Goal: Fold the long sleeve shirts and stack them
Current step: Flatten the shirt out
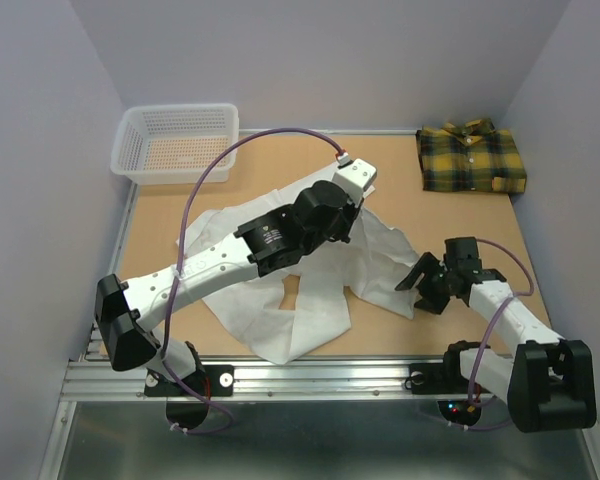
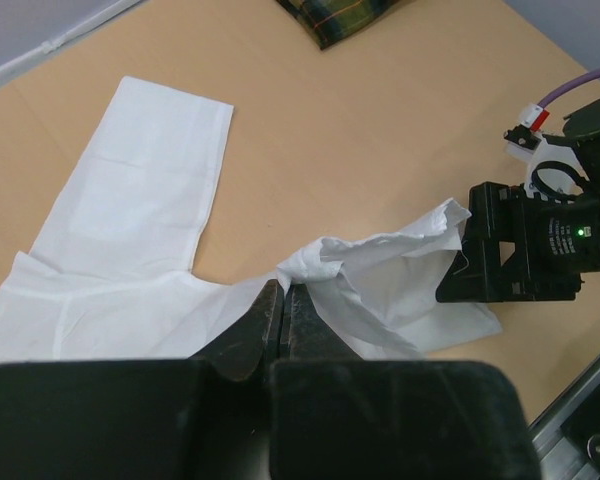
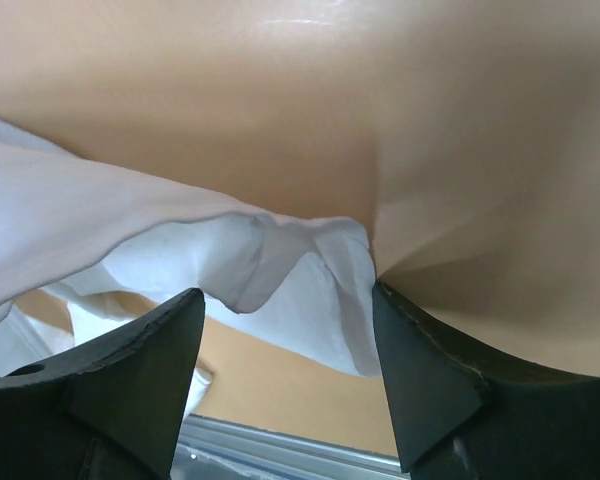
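Note:
The left gripper should next swing the white shirt's raised fold back toward the metal bar at the table's near edge and let go of it there.
The white shirt (image 1: 310,290) lies spread and rumpled in the middle of the table. It also shows in the left wrist view (image 2: 130,200). My left gripper (image 2: 283,295) is shut on a bunched fold of it near its right part, and reaches over the shirt in the top view (image 1: 353,233). My right gripper (image 1: 420,287) is open at the shirt's right edge, with a fold of white cloth (image 3: 290,265) between its jaws (image 3: 287,295). The yellow-and-dark-green plaid shirt (image 1: 470,158) lies folded at the back right corner.
A white mesh basket (image 1: 177,143) stands at the back left corner. The table's wooden top (image 1: 400,190) is bare between the two shirts. A metal rail (image 1: 310,375) runs along the near edge. Grey walls close in the left, back and right sides.

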Tool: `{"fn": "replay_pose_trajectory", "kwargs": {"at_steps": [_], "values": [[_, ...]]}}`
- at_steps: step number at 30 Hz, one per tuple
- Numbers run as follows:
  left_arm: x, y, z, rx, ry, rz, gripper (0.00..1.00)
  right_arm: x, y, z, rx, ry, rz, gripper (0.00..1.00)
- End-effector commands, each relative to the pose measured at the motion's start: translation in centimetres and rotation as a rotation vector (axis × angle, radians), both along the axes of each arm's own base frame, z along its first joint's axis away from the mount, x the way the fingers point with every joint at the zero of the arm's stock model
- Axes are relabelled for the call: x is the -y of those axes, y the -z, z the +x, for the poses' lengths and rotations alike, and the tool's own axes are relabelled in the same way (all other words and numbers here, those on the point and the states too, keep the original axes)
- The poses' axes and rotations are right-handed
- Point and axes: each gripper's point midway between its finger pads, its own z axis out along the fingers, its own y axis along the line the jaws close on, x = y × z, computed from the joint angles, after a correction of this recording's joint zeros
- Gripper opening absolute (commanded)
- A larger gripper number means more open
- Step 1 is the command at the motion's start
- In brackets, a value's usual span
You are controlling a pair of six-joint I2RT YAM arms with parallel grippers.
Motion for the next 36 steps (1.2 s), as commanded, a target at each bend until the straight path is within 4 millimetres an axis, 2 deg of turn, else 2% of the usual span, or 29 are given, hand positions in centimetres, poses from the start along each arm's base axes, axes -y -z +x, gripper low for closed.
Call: {"fn": "replay_pose_trajectory", "kwargs": {"at_steps": [1, 4, 7, 13, 14, 16, 17, 20, 21, 22, 24, 25, 28, 30, 31, 32, 33, 34, 35, 36], "values": [[-1.0, -5.0, 0.4, 0.054, -0.040, -0.110, 0.00, -0.4, 1.3, -0.6, -0.022, -0.058, -0.012, 0.73], [-1.1, -5.1, 0.4, 0.055, -0.043, -0.116, 0.00, -0.4, 1.4, -0.2, -0.025, -0.076, -0.031, 0.73], [-1.3, -5.1, 0.4, 0.054, -0.050, -0.121, 0.00, 0.2, 1.5, 0.5, -0.014, -0.076, -0.077, 0.68], [-2.2, -5.4, 0.7, 0.058, -0.078, -0.133, 0.00, 0.9, 1.8, 1.7, 0.004, -0.101, -0.137, 0.39], [-2.4, -5.7, 0.8, 0.063, -0.082, -0.138, 0.00, 1.2, 1.4, 2.4, 0.021, -0.098, -0.158, 0.25], [-2.9, -5.8, 1.1, 0.071, -0.093, -0.141, 0.00, 1.5, 0.4, 3.7, 0.066, -0.121, -0.190, 0.12], [-3.3, -6.0, 1.5, 0.075, -0.105, -0.147, 0.00, 1.8, -1.1, 5.4, 0.118, -0.120, -0.216, 0.03], [-4.2, -7.4, 2.2, 0.108, -0.127, -0.154, 0.00, 2.6, -4.4, 8.9, 0.235, -0.165, -0.301, 0.01], [-4.6, -7.8, 2.7, 0.117, -0.141, -0.155, 0.00, 3.2, -7.8, 11.7, 0.331, -0.153, -0.349, 0.01], [-5.0, -8.8, 2.9, 0.138, -0.151, -0.161, 0.00, 3.6, -9.1, 12.9, 0.372, -0.182, -0.397, 0.01], [-5.9, -10.2, 3.0, 0.164, -0.167, -0.179, 0.00, 4.6, -13.3, 16.0, 0.491, -0.167, -0.480, 0.01], [-6.4, -11.3, 3.0, 0.187, -0.170, -0.194, 0.00, 4.7, -17.0, 18.2, 0.586, -0.189, -0.525, 0.01], [-6.9, -12.6, 2.4, 0.217, -0.152, -0.217, 0.00, 4.7, -22.5, 21.4, 0.753, -0.221, -0.592, 0.01], [-6.6, -13.5, 0.9, 0.227, -0.069, -0.255, 0.00, 4.7, -26.1, 22.7, 0.876, -0.213, -0.634, 0.01], [-5.6, -13.2, -0.1, 0.220, 0.012, -0.280, 0.00, 5.0, -26.8, 22.8, 0.900, -0.202, -0.650, 0.01], [-5.6, -13.8, -1.3, 0.227, 0.066, -0.307, 0.00, 5.8, -27.1, 22.7, 0.908, -0.164, -0.685, 0.04], [-5.0, -13.7, -2.2, 0.219, 0.116, -0.324, 0.00, 6.3, -26.8, 22.5, 0.896, -0.145, -0.705, 0.07], [-4.0, -13.3, -3.5, 0.203, 0.200, -0.338, 0.00, 6.8, -26.3, 22.2, 0.879, -0.123, -0.722, 0.10], [-3.0, -12.1, -4.8, 0.181, 0.264, -0.338, 0.00, 7.6, -23.9, 21.5, 0.820, -0.107, -0.739, 0.16], [-1.9, -11.3, -5.8, 0.161, 0.316, -0.339, 0.00, 8.9, -23.5, 20.6, 0.786, -0.043, -0.786, 0.20]]}}
